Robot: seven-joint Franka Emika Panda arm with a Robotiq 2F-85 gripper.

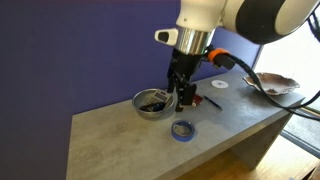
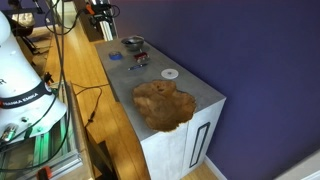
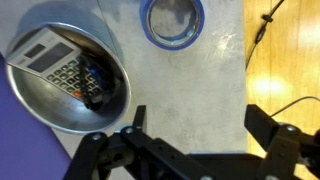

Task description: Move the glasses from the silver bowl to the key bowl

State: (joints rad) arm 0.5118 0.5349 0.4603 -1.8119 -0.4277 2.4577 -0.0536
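Observation:
My gripper is open and should move over the bowl's rim, toward the left in the wrist view, because the rim stands around the dark glasses [image 1: 157, 107]. Then it should go down onto them.
The silver bowl [image 1: 150, 104] stands on the grey concrete counter; it also shows in the wrist view [image 3: 40, 110] and the far exterior view [image 2: 134, 43]. Inside lie the dark glasses [image 3: 95, 82] next to a pale grid-like keypad. In an exterior view the glasses [image 1: 157, 107] show as a dark shape in the bowl. My gripper [image 3: 200, 125] is open and empty, well above the counter and a little to the side of the bowl [image 1: 183, 98]. The key bowl [image 2: 165, 103], brown with a wavy rim, sits at the counter's other end [image 1: 275, 84].
A blue tape ring [image 1: 183, 129] [image 3: 175, 20] lies close to the silver bowl. A small red object [image 1: 205, 100] and a small white disc [image 1: 219, 85] [image 2: 170, 73] lie between the two bowls. The counter edge drops to a wooden floor [image 3: 285, 60].

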